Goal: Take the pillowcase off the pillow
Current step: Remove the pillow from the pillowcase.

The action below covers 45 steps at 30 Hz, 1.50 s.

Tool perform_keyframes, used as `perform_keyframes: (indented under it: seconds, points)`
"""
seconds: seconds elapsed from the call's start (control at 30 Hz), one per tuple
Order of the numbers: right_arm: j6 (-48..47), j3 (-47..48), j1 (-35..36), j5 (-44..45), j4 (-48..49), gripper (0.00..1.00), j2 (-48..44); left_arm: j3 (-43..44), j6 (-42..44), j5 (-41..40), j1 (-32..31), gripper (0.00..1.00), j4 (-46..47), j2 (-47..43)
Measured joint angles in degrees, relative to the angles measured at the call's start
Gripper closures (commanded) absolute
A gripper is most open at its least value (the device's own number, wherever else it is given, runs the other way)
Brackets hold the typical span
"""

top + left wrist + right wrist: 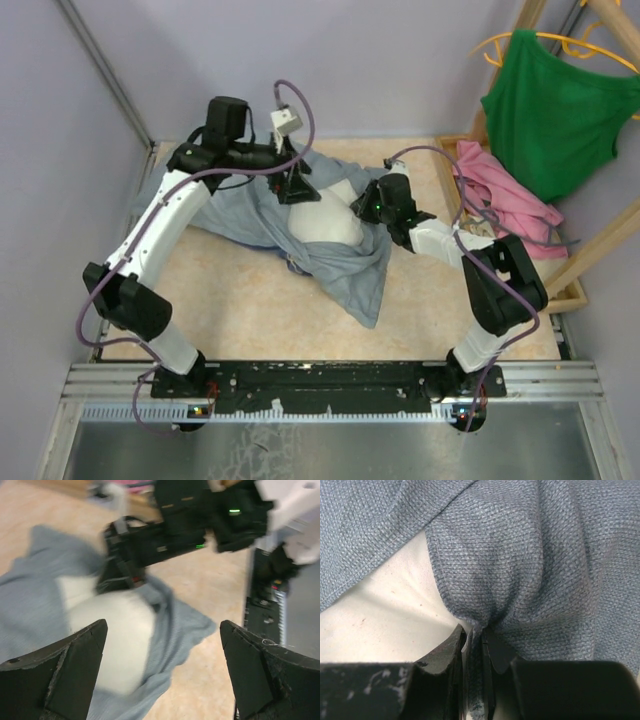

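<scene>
My left gripper should next move down and to the right in the top view with its fingers open, onto the pillow's white bulge [328,220] [114,625], because the pillowcase leaves it bare.
The pale grey-blue pillowcase [345,265] lies crumpled on the table, partly covering the white pillow [325,225], which bulges out at its middle. My left gripper [296,186] hovers above the pillow's far-left side with its jaws wide apart and empty. In the left wrist view the left gripper [162,667] is above the pillow [112,640] and a flap of pillowcase [172,630]. My right gripper [366,206] is at the pillow's right side. In the right wrist view the right gripper [477,636] is shut on a pinched fold of pillowcase [520,565], beside the bare pillow [380,620].
A green tank top [555,110] hangs on a wooden rack at the far right. A pink garment [510,190] lies in the wooden tray below it. Grey walls close in the left and back. The right arm [200,515] crosses the left wrist view.
</scene>
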Motion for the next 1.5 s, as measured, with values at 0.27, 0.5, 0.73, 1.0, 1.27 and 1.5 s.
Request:
perform_keyframes:
  seconds: [0.27,0.5,0.73,1.0,1.27,1.5]
  points:
    - [-0.5,-0.1,0.1,1.6,-1.9,0.81,-1.9,-7.8,-2.7,2.6,-14.7,0.01,3.2,0.8]
    - [-0.5,-2.6,0.1,1.4,-1.1,0.81,-3.5,-21.5,-14.2,-20.1,-14.3,0.01,12.9,4.0]
    - [-0.5,-4.1,0.1,1.4,-0.2,0.8,-4.8,-19.8,-16.5,-27.0,-14.0,0.0,14.8,2.8]
    - [-0.7,-4.5,0.1,1.1,-0.4,0.8,-5.1,-1.9,0.7,-14.7,-13.8,0.0,-3.3,1.6]
    - [-0.9,-6.5,0.1,1.1,-0.8,0.79,-7.3,-12.1,-10.4,-23.1,-13.9,0.0,3.9,1.0]
    - [-0.9,-7.2,0.1,0.9,-0.8,0.78,-7.9,-21.8,-19.5,-38.8,-15.0,0.0,18.5,3.7]
